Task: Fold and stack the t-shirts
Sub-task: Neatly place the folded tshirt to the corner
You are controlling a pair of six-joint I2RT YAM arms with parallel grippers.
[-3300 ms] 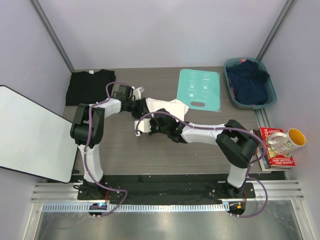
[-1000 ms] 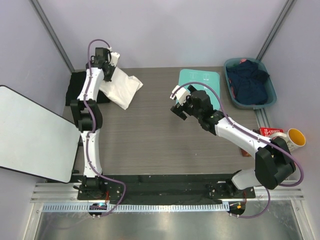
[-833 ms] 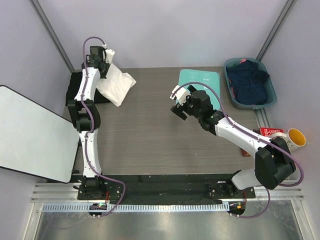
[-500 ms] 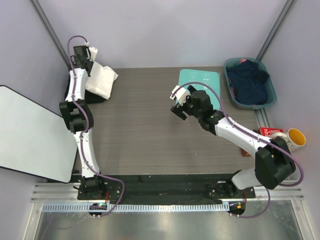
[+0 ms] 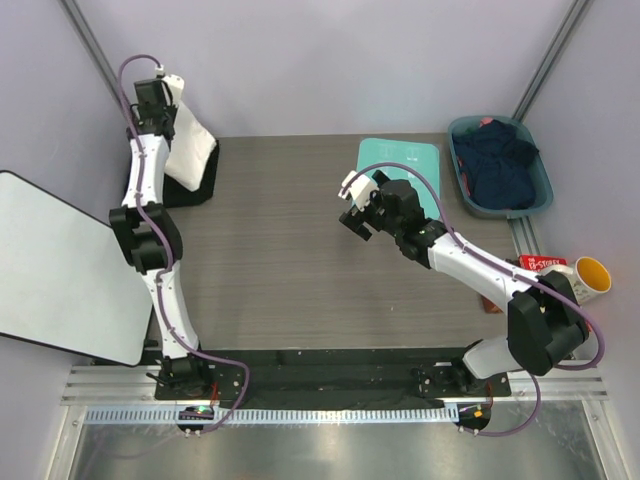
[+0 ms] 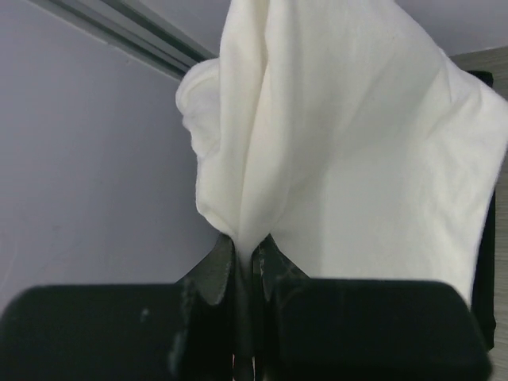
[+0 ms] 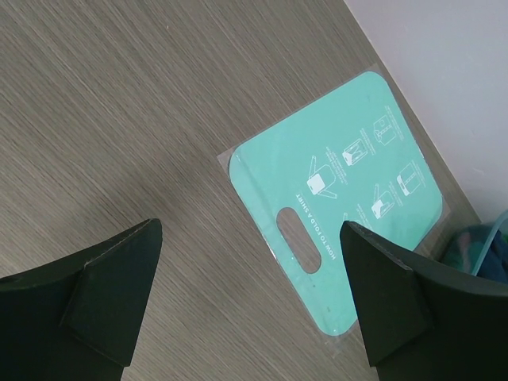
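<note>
The bunched white t-shirt already hangs over the black stack piece. My left gripper will move down onto the folded black t-shirt (image 5: pixel 190 195) (image 6: pixel 485 286) and let go of the cloth.
The white t-shirt (image 5: pixel 192 150) hangs bunched from my left gripper (image 5: pixel 165 100), which is shut on a pinch of its cloth at the back left corner. In the left wrist view the white t-shirt (image 6: pixel 341 143) fills the middle and right above the left gripper (image 6: pixel 244 250), with the grey wall at the left. Its lower part hangs over the folded black t-shirt (image 5: pixel 190 195), seen as a dark strip (image 6: pixel 500 262) at that view's right edge. My right gripper (image 5: pixel 350 205) hovers open and empty over mid-table. In its own wrist view the right gripper (image 7: pixel 250 238) is beside the teal board.
A teal folding board (image 5: pixel 400 165) (image 7: pixel 349 190) lies flat at the back centre. A blue basket (image 5: pixel 455 160) of dark clothes stands at the back right. A mug (image 5: pixel 575 280) on books (image 5: pixel 555 320) sits at the right edge. A white panel (image 5: pixel 60 270) leans at the left.
My left arm has carried the white t-shirt leftward and back until it hangs over the black t-shirt. The right arm has moved up and rightward, and its gripper has opened.
</note>
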